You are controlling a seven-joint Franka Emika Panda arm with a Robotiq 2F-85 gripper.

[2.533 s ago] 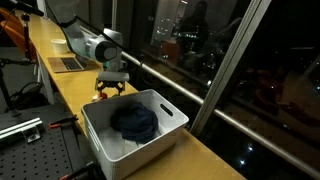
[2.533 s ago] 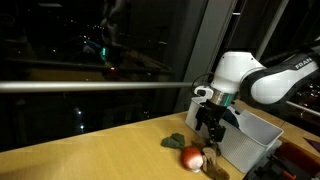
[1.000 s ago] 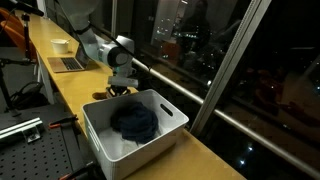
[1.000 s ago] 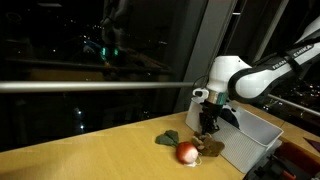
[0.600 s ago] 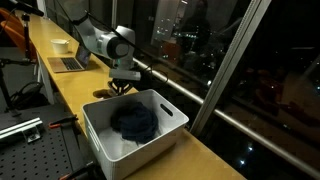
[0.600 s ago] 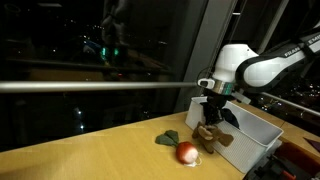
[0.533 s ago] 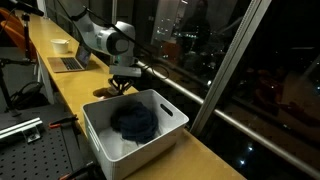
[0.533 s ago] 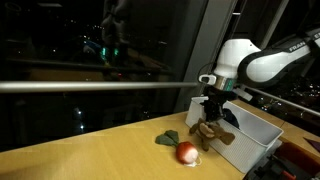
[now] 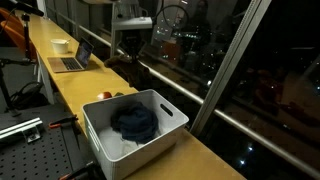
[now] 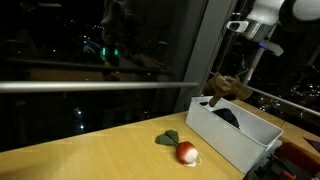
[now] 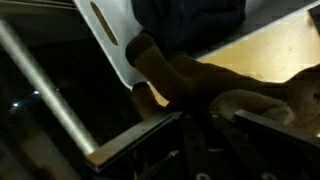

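I should raise my gripper next, swing the toy over the white bin (image 10: 215,130) and release it, because the bin is open with a bare bottom beside the dark blue cloth.
My gripper (image 10: 240,68) hangs high above the table, shut on a brown plush toy (image 10: 223,88) that dangles from it over the far end of the white bin (image 10: 215,130). In an exterior view the gripper (image 9: 130,45) is up near the window, beyond the bin (image 9: 170,108), and the toy is dark but plain to see there. The wrist view looks down past the gripper (image 11: 205,118) at the brown toy (image 11: 175,80), with the bin's handled wall (image 11: 105,30) below it. A dark blue cloth (image 9: 135,122) lies inside the bin.
A red round object (image 10: 187,153) and a small green one (image 10: 170,138) lie on the wooden table (image 10: 90,155) beside the bin. A laptop (image 9: 70,62) and a white cup (image 9: 61,45) sit further along the table. A glass window with a rail (image 10: 90,86) runs alongside.
The gripper closed on the brown toy beside the bin on the table and has risen steeply with it. The toy now hangs above the bin's end.
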